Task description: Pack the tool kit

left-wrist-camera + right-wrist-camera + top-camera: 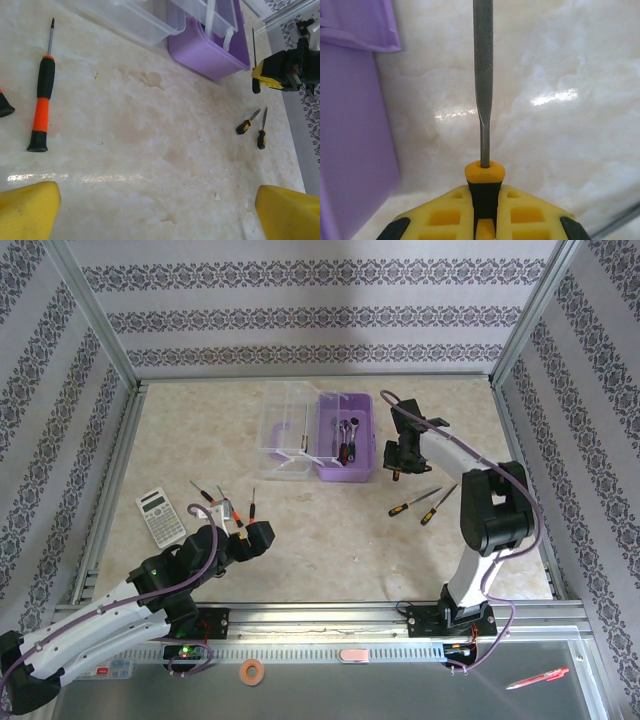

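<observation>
My right gripper will next move the file across the side of the lilac case, over the side of the case that is by the clear lid.
The lilac case (352, 465) stands at the back middle with its clear lid (285, 422) swung open to the left. A ratchet wrench (347, 433) lies inside. My right gripper (397, 460) hovers just right of the case, shut on a yellow-and-black file (485, 172) whose blade (483, 75) points away from the fingers. The case wall (350, 125) is at its left. My left gripper (250, 537) is open over bare table, its yellow fingers (27, 210) wide apart. An orange-and-black screwdriver (42, 100) lies ahead to its left. Two yellow-handled files (413, 502) (438, 503) lie right of centre.
A grey calculator (160, 517) lies at the left, with three small screwdrivers (230, 505) between it and my left gripper. Metal frame rails and patterned walls close in the table on three sides. A red pen (538, 678) lies on the near ledge.
</observation>
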